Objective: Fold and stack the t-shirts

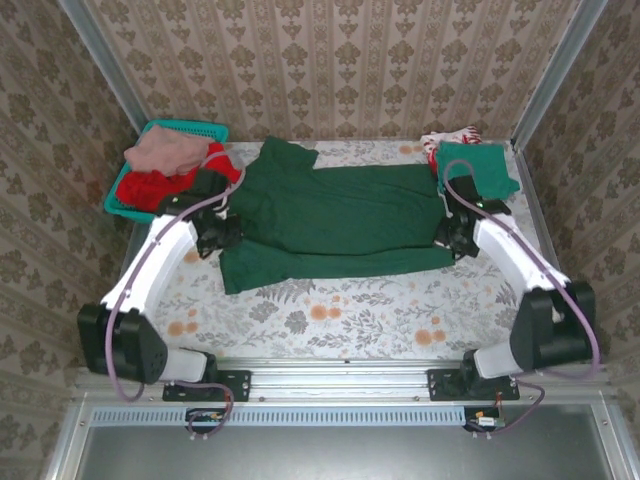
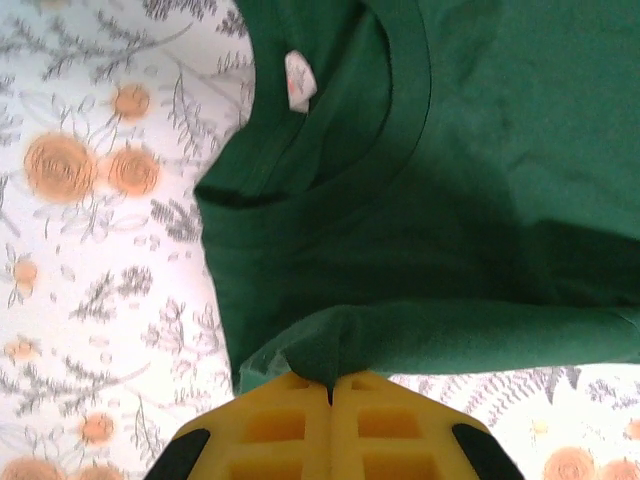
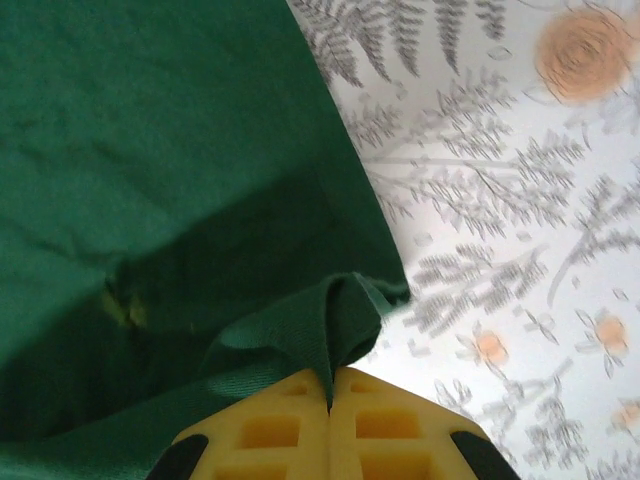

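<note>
The raised pinched fold goes outward in my right gripper next, then comes down onto the shirt's flat body for release.
A large dark green t-shirt [image 1: 335, 225] lies spread across the floral table, partly folded lengthwise. My left gripper [image 1: 222, 232] is shut on its left edge near the collar [image 2: 330, 375]; the neck opening with a white tag [image 2: 298, 80] shows just beyond. My right gripper [image 1: 452, 238] is shut on a pinched fold of the shirt's right hem [image 3: 330, 375]. A teal-green t-shirt [image 1: 478, 168] sits folded at the back right on top of a white-red one [image 1: 447, 139]. A dusty pink t-shirt [image 1: 165, 152] and a red one [image 1: 165, 185] are heaped in the basket.
The teal mesh basket [image 1: 190, 130] stands at the back left corner. Patterned walls close in the table on three sides. The floral tablecloth [image 1: 330, 310] is bare between the green shirt and the arm bases.
</note>
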You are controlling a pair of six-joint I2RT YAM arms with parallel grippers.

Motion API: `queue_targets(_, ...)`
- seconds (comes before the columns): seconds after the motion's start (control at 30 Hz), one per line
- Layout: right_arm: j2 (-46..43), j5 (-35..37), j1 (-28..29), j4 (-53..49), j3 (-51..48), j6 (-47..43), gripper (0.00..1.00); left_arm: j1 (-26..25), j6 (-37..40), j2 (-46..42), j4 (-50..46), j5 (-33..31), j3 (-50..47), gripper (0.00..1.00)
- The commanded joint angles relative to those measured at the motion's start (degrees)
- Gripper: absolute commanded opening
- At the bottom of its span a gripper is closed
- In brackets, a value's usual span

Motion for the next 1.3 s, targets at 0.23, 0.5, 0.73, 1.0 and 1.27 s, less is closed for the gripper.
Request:
queue_targets(0.23, 15.54, 3.13, -2.3, 2.62, 12.56, -2.67, 0.0, 2.77, 6.78, 17.1, 0.87, 1.31, 14.29, 0.0)
queue_targets(0.5, 24.14, 2.14, -3.46, 1.99, 17.54, -3.42, 0.09, 3.18, 7.54, 27.87, 0.21, 2.31, 22.87, 0.0)
queue_targets(0.73, 21.75, 5.64, -3.37, -1.39, 20.11, -4.33, 0.32, 3.08, 7.83, 33.16, -3.93, 0.95, 31.84, 0.29)
queue_targets(1.0, 6.52, 2.49, 5.33, 9.15, 4.02, -5.2, 0.56, 1.28, 6.08, 21.37, -1.24, 0.49, 24.08, 0.6)
queue_targets(1.27, 22.39, -3.07, 8.59, 8.41, 11.74, -6.46, 0.37, -4.78, 0.76, 11.14, 10.84, 5.6, 3.31, 0.58)
